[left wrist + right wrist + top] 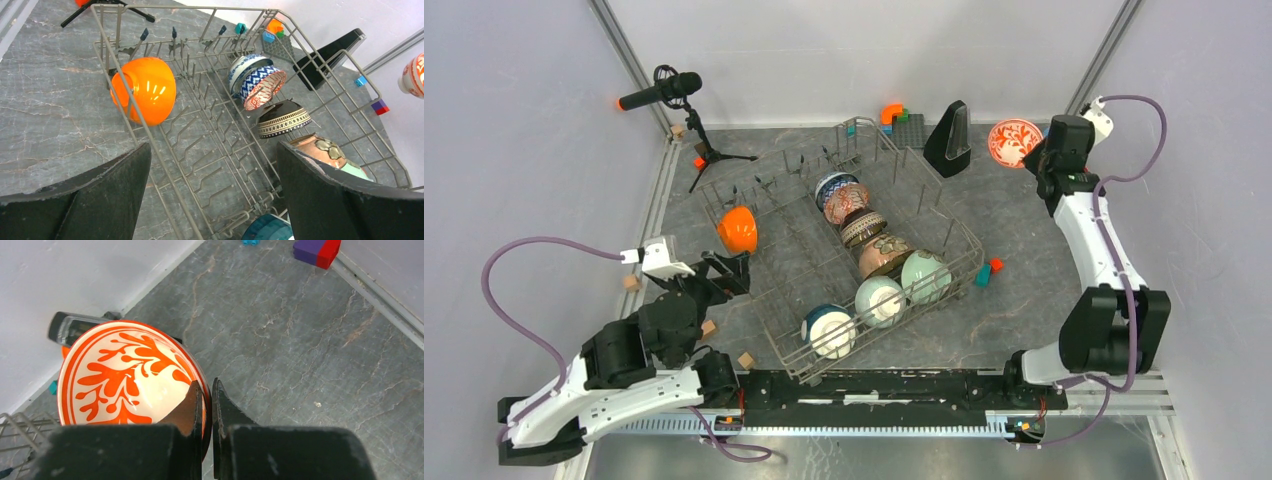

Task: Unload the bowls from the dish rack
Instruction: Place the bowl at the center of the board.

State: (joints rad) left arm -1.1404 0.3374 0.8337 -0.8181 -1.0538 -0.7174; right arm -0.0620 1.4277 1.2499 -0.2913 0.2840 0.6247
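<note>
My right gripper lowers the red-floral bowl down to the table [1006, 161] [218, 342] beside the black wedge-shaped object next, because that patch of table is clear.
The grey wire dish rack [959, 240] stands mid-table and also fills the left wrist view [200, 125]. A row of bowls stands in its right half: blue-white [834, 184], red-lattice [848, 204], striped [864, 228], tan [884, 256], mint green [925, 276], white [880, 301] and teal with a white base [829, 330]. An orange bowl [737, 230] leans at the rack's left side wire. My right gripper [206, 390] is shut on the rim of the red-floral bowl [120, 375], held at the back right [1014, 142]. My left gripper [215, 165] is open and empty over the rack's near left part.
A microphone on a tripod [664, 92] stands at the back left. A black wedge-shaped object [949, 140] and coloured blocks [894, 113] sit behind the rack. Red and teal blocks [989, 272] lie right of it. Wooden cubes [746, 359] lie near my left arm.
</note>
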